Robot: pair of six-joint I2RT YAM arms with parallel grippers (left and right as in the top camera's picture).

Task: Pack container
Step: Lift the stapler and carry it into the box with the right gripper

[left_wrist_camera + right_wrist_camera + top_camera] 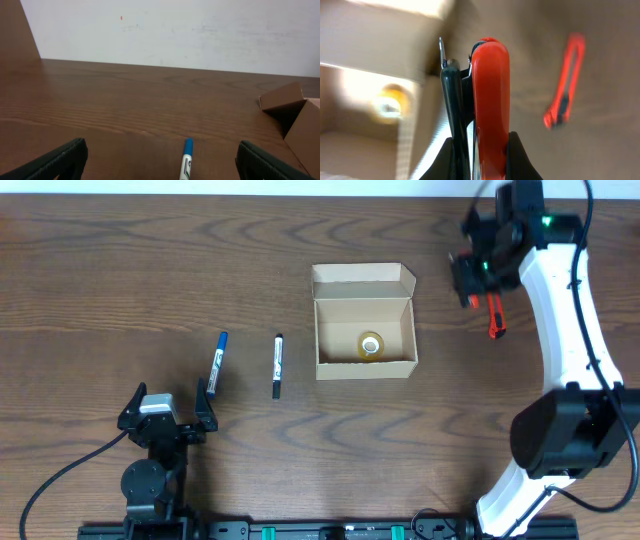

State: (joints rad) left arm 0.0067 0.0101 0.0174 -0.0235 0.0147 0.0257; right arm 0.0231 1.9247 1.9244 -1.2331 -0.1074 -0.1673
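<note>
The box lies left of my right gripper in the overhead view, so I will swing across and lower the tool (487, 90) into the box (349, 116), partly over the tape.
The tan cardboard container (365, 365) stands open mid-table with its flap lid folded back. A roll of clear tape (371, 344) lies inside it. My right gripper (468, 280) hovers to the right of the box and is shut on a red and black hand tool (487, 90), held upright between the fingers (480, 145). The box (365, 50) and the tape roll (390, 105) show blurred in the right wrist view. My left gripper (165, 415) rests open and empty at the front left. A blue marker (187, 160) lies between its fingers (160, 156), further ahead.
A blue marker (218, 360) and a black marker (277, 366) lie left of the box. A red box cutter (494, 317) lies on the table right of the box; it also shows in the right wrist view (565, 80). A box corner (300, 120) shows at the left wrist view's right edge.
</note>
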